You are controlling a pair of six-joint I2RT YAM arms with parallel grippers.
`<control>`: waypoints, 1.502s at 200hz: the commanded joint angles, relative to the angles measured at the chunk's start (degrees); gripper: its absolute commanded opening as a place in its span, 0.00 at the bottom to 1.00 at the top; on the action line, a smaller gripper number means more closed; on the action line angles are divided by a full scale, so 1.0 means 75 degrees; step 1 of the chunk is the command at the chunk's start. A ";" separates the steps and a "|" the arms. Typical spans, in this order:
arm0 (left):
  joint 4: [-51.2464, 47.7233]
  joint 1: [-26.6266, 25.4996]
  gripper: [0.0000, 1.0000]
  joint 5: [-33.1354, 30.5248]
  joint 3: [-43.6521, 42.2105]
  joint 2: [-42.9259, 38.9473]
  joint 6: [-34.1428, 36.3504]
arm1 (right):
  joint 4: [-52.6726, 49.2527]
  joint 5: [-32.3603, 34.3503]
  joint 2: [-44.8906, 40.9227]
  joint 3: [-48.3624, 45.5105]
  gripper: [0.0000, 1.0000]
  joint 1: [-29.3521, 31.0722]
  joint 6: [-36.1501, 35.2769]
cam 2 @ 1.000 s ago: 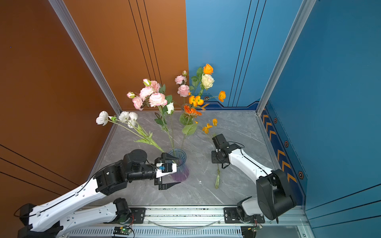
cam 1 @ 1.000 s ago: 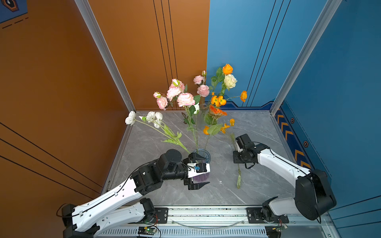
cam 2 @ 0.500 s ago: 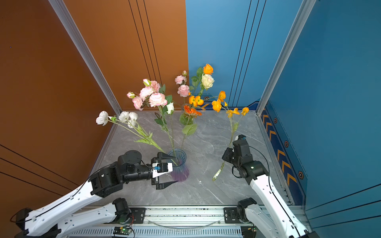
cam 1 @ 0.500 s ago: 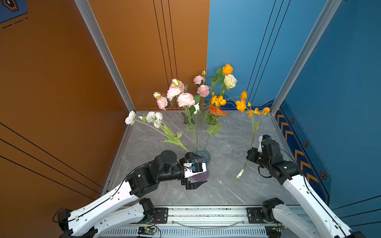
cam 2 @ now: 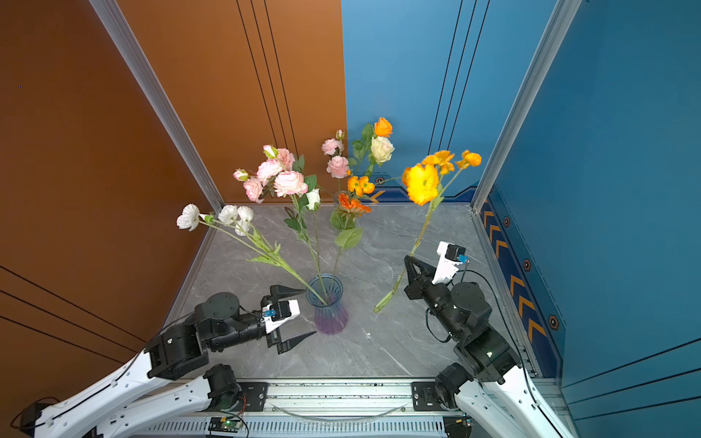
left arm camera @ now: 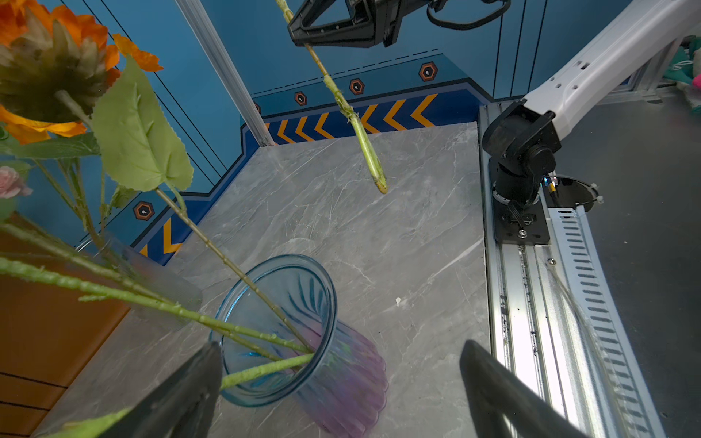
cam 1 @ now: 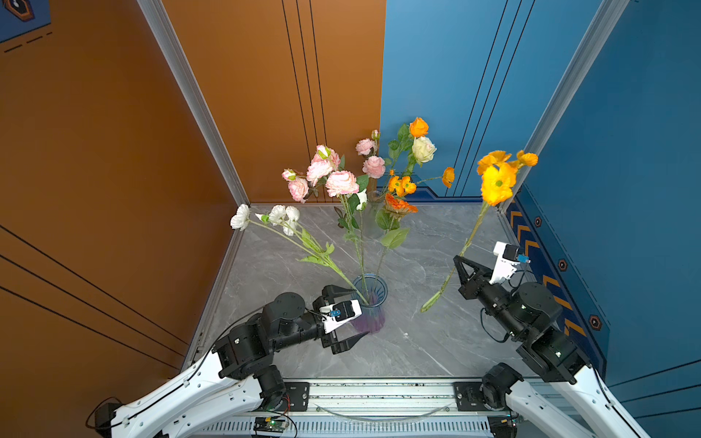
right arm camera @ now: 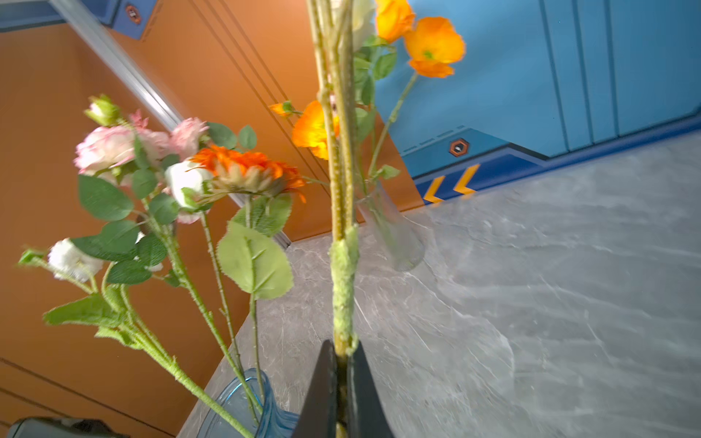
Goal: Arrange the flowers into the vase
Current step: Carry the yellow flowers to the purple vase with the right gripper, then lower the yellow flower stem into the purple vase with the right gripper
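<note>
My right gripper should move across next, lower the end of the yellow-orange flower's stem into the opening of the blue and purple vase [cam 1: 368,303] [right arm camera: 235,408] and let it go, because there is still space between the stems.
A blue and purple glass vase [cam 1: 368,303] [cam 2: 327,309] [left arm camera: 296,333] stands near the front of the grey table. It holds flowers with white [cam 1: 278,216], pink [cam 1: 341,183] and orange [cam 1: 398,204] blooms. My left gripper [cam 1: 354,314] [cam 2: 299,315] [left arm camera: 337,379] is open beside the vase, higher than its mouth, not touching. My right gripper [cam 1: 457,259] [cam 2: 407,259] [right arm camera: 342,364] is shut on the stem of a yellow-orange flower [cam 1: 497,182] [cam 2: 422,184]. That flower hangs tilted above the table at the right, its stem end [left arm camera: 379,186] in the air.
A clear vase [cam 1: 375,199] [right arm camera: 394,235] at the back holds pink, cream and orange flowers. Orange and blue walls close in the table at the left, back and right. A metal rail [cam 1: 379,394] runs along the front edge.
My right arm has lifted the yellow-orange flower off the table and carried it up and to the right. The left gripper has stayed open by the vase.
</note>
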 commanded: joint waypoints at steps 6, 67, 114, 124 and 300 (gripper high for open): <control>0.0025 -0.0111 0.98 -0.0456 -0.0166 -0.0200 -0.0580 | 0.2871 0.1513 0.0548 0.0093 0.00 0.1863 -0.2257; 0.0037 -0.0374 0.98 -0.0960 -0.0398 -0.0324 -0.1099 | 0.5401 0.1998 0.2656 0.0980 0.00 0.3482 -0.4325; 0.0095 -0.0526 0.98 -0.1004 -0.0330 -0.0367 -0.1131 | 0.7202 0.2632 0.3660 0.0320 0.00 0.3827 -0.4793; 0.0095 -0.0539 0.98 -0.1027 -0.0289 -0.0403 -0.1093 | 0.7435 0.2804 0.3810 0.0143 0.00 0.3884 -0.4690; 0.0107 -0.0567 0.98 -0.1249 -0.0539 -0.0252 -0.1090 | 0.7846 0.3848 0.4744 -0.1374 0.00 0.4240 -0.2629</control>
